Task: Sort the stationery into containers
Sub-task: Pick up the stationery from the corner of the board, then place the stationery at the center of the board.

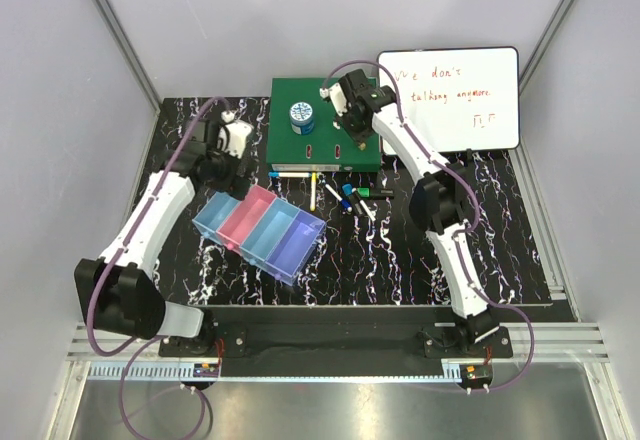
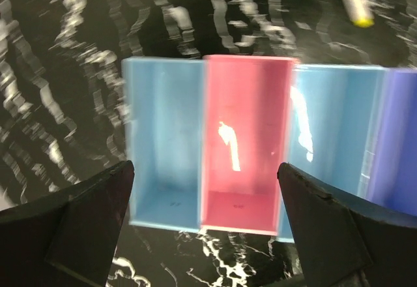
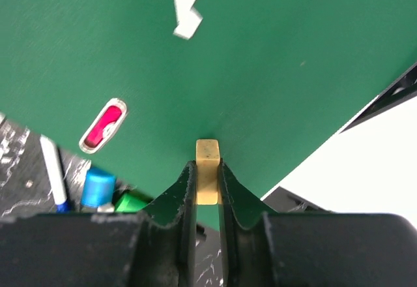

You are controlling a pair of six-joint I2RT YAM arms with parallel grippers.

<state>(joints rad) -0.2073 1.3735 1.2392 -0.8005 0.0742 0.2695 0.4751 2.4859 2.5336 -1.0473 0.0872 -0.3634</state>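
Observation:
I will move my right gripper back, left in the top view, over the purple end bin (image 1: 296,243) to release the block.
My right gripper (image 3: 208,173) is shut on a small tan eraser-like block (image 3: 208,150), held over the green binder (image 3: 260,52); in the top view this gripper (image 1: 350,128) hangs above the binder's right part. A blue-and-white jar (image 1: 302,117) stands on the binder. Markers and pens (image 1: 345,195) lie scattered in front of the binder; a blue cap (image 3: 98,186), a green cap (image 3: 130,202) and a white pen (image 3: 52,173) show below it. My left gripper (image 2: 205,169) is open and empty above the joined bins (image 1: 260,232), facing the pink one (image 2: 247,189).
A whiteboard (image 1: 460,100) with red writing lies at the back right, beside the binder (image 1: 325,125). A yellow-tipped pen (image 2: 355,0) lies beyond the bins. The light blue bin (image 2: 163,196) and the pink bin hold nothing.

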